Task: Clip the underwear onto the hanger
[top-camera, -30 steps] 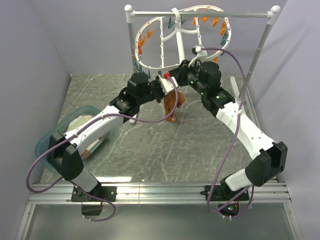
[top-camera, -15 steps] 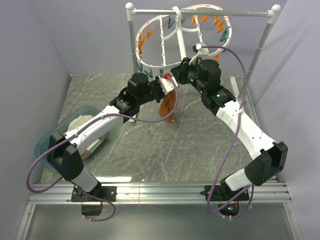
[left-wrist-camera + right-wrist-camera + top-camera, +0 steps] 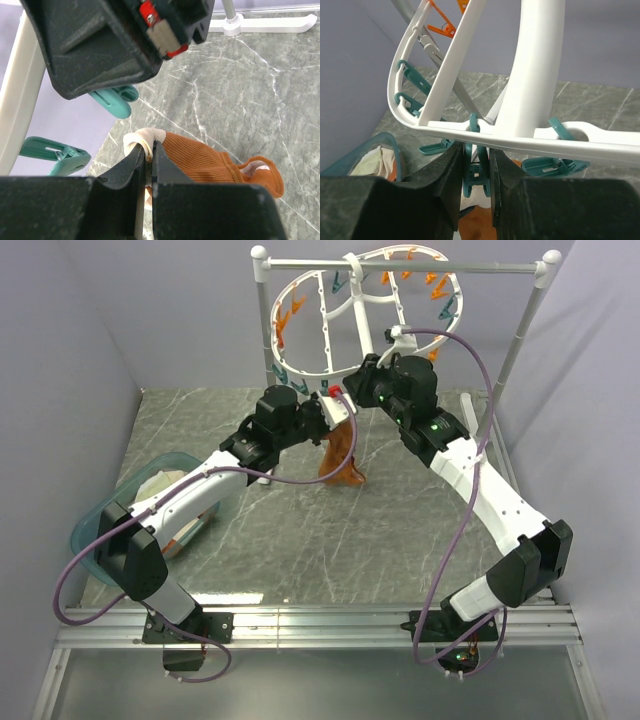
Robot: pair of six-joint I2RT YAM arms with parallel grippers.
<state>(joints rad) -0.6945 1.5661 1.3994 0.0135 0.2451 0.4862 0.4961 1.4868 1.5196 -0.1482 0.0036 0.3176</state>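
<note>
The squeezed clothespin stands open beside the cream waistband point(image 3: 145, 139), so my left gripper should move gently toward my right gripper, bring the fabric between the ends of the clothespin, and release.
The rust-orange underwear point(image 3: 341, 454) hangs over the table from my left gripper point(image 3: 333, 412), which is shut on its cream waistband point(image 3: 145, 139). The white oval hanger point(image 3: 325, 335) hangs tilted from the pole behind. My right gripper point(image 3: 357, 390) reaches under its near rim point(image 3: 530, 136) and is shut on a teal clothespin point(image 3: 476, 172), squeezing its handles. In the right wrist view the cream waistband and orange fabric point(image 3: 482, 220) sit right at that clothespin's tips; I cannot tell whether the fabric is between them.
A teal basin point(image 3: 96, 523) with pale cloth and other garments sits at the left edge. The metal pole stand point(image 3: 400, 268) spans the back, its foot point(image 3: 260, 22) on the marble table. More teal and orange clothespins point(image 3: 443, 300) ring the hanger.
The underwear's hanging end has swung slightly right and lower. Both grippers stay shut near the hanger's rim, the right one shifted a little left.
</note>
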